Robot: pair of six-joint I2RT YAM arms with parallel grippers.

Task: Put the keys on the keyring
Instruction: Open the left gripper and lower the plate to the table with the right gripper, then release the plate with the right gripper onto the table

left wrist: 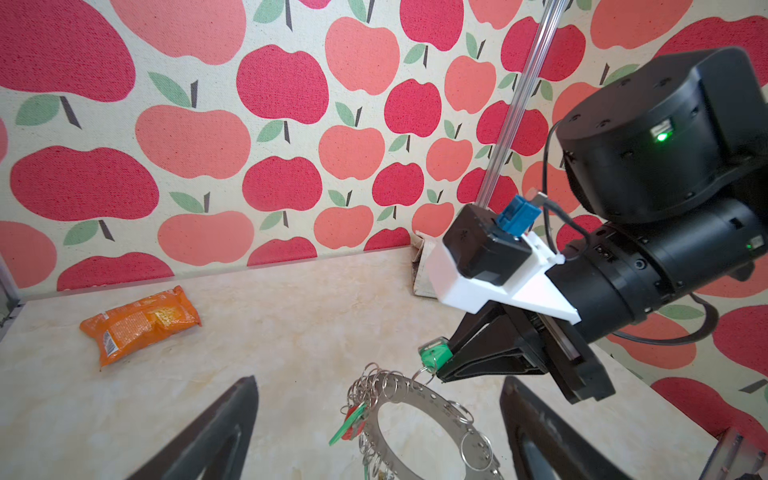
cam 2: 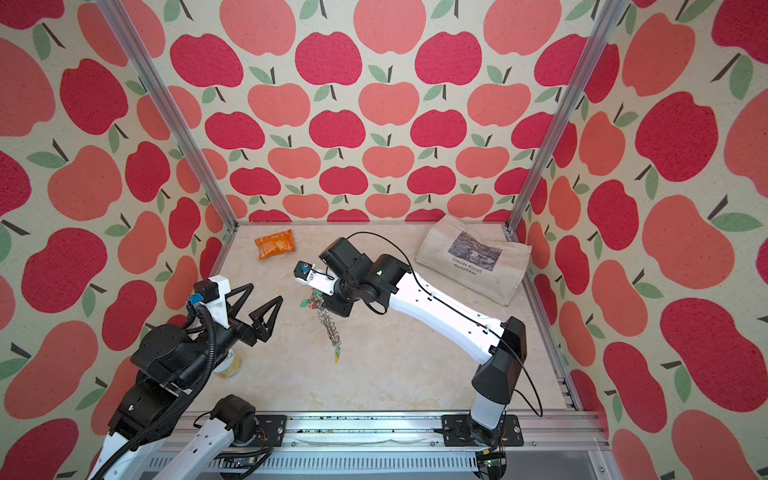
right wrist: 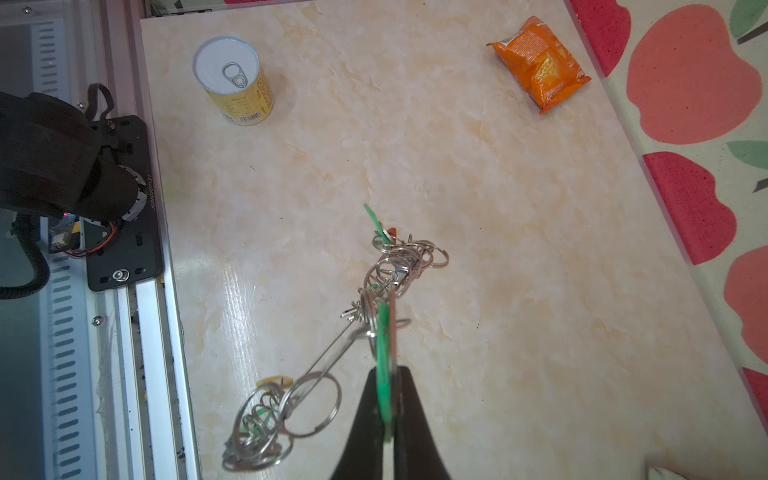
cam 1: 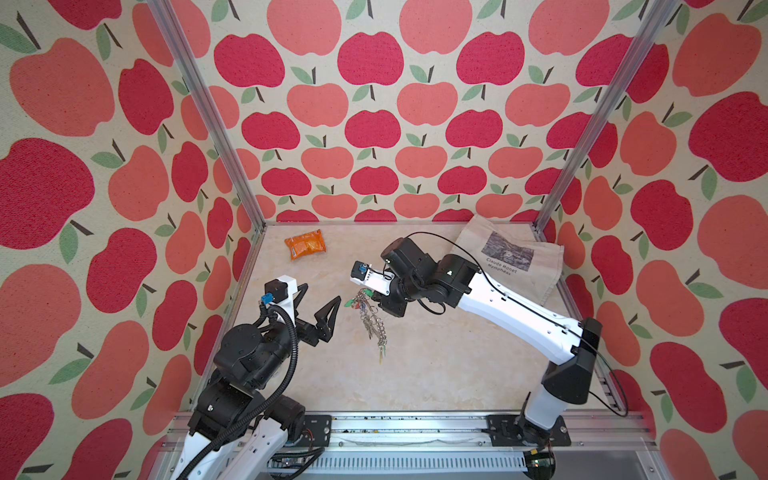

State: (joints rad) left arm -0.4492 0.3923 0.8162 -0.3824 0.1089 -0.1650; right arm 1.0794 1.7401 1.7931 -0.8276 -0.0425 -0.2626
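Note:
The green-tagged key should be released after my right gripper moves down and backward and lays the keyring (left wrist: pixel 419 392) flat on the clear marble below it and back toward the rails.
The keyring (left wrist: pixel 419 392) is a flat grey metal disc with a wide hole and many small wire rings along its rim. It hangs above the table in both top views (cam 1: pixel 372 322) (cam 2: pixel 328 322). My right gripper (right wrist: pixel 386 374) is shut on a green-tagged key (left wrist: pixel 434 355) that sits on one of its rings. More keys hang from the rim: a green and a red tag (left wrist: pixel 351 419) together, and a yellowish one (cam 1: pixel 381 355) at the lowest end. My left gripper (cam 1: pixel 322 292) stands open just left of the keyring, holding nothing.
An orange foil packet (cam 1: pixel 305 244) lies at the back left of the marble table. A beige tote bag (cam 1: pixel 511 253) lies in the back right corner. A yellow can (right wrist: pixel 232 79) stands near the left arm's base. Metal rails (cam 1: pixel 415 428) run along the front.

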